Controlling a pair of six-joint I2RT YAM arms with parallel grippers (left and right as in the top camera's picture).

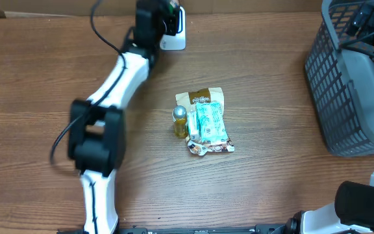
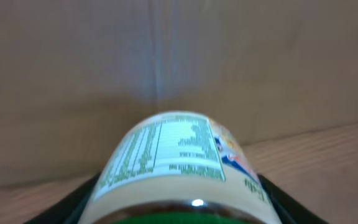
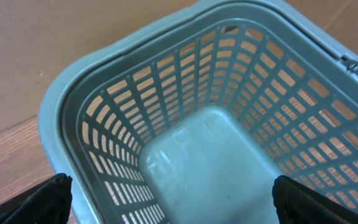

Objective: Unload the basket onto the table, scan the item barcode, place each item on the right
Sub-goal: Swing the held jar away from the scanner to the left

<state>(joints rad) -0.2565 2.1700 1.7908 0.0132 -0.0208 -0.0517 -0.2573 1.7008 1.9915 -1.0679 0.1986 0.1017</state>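
Note:
Next, my left gripper swings the jar [image 2: 176, 155] back and to the left in the overhead view, to the empty tabletop below, then lowers and releases it.
In the left wrist view a cream-labelled jar [image 2: 176, 155] with a green lid fills the lower middle, its nutrition print facing the camera. My left gripper [image 2: 179, 213] is shut on it, one black finger [image 2: 67, 208] on each side. From overhead the left gripper [image 1: 163, 18] sits at the table's far edge, right beside a white device [image 1: 176, 38]; the jar is hidden there. No barcode shows on the jar. My right gripper [image 3: 176, 205] hangs open over the grey basket [image 3: 104, 81], with nothing between its fingers.
A brown snack bag [image 1: 201, 99], a teal-printed packet [image 1: 210, 123] and a small yellow bottle with a silver cap [image 1: 180, 121] lie together mid-table. The grey basket [image 1: 343, 97] stands at the right edge. A cardboard wall backs the table.

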